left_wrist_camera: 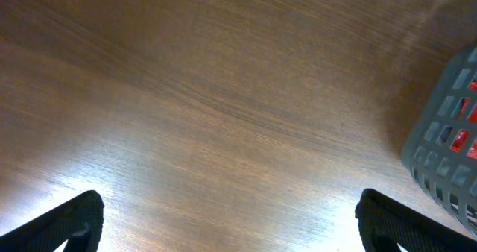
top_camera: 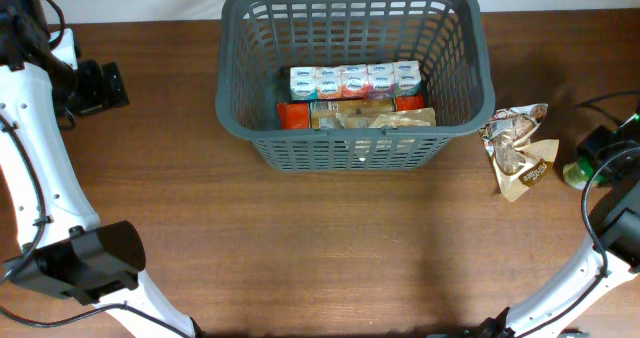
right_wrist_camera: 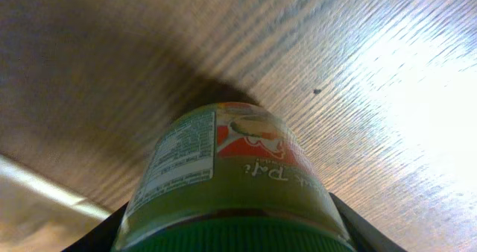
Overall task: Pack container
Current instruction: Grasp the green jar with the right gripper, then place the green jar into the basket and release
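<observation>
I will next lift the low-held jar over the basket's higher rim with my right gripper, then bring the jar down toward the tan snack bags.
The container, a large dark grey slotted basket (top_camera: 452, 118), stands at the back middle of the table; its corner shows in the left wrist view (left_wrist_camera: 447, 162). Inside lie a row of white tissue packs (top_camera: 355, 79), a red packet (top_camera: 296, 115) and tan snack bags (top_camera: 372, 117). My left gripper (top_camera: 100, 84) is open and empty over bare table left of the basket, its fingers wide apart (left_wrist_camera: 227, 226). My right gripper (top_camera: 598, 153) at the far right edge is shut on a green jar (top_camera: 574, 173) with a green lid (right_wrist_camera: 231, 200), low over the table.
A crumpled brown and white snack bag (top_camera: 520, 150) lies on the table between the basket and the right gripper. Both arms reach in from the front edge, well inside the corners. The wooden table (top_camera: 330, 238) runs wide in front of the basket.
</observation>
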Tool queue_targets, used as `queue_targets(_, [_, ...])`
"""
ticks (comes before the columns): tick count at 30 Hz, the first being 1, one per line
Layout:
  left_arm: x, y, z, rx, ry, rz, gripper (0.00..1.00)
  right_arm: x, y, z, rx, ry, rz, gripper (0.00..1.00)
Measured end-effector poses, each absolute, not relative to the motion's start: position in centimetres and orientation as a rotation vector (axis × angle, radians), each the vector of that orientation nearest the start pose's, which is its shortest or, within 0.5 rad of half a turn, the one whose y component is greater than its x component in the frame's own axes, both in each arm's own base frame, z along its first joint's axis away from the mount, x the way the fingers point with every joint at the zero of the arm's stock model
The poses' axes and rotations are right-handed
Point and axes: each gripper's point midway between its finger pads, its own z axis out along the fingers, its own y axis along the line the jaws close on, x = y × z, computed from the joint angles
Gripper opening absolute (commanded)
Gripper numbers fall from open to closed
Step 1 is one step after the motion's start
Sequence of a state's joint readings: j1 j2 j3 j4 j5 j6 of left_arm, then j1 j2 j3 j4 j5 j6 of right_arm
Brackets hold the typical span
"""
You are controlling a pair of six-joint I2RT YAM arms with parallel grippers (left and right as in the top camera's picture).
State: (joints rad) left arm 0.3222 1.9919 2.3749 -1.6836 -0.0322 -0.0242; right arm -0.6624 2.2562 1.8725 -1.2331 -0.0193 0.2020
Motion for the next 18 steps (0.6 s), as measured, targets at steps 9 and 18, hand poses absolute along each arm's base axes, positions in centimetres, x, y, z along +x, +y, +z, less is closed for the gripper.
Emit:
queue_targets(9, [37.6,13.1,26.5,-0.502,2.834,0.104,0.99,39.1,-27.4,20.6,1.141,2.565,0.062,0.27])
queue_targets(18, [37.6,13.1,26.5,-0.502,2.834,0.104,0.99,40.6,-10.8,48.5,0.39,1.993,0.187,0.11])
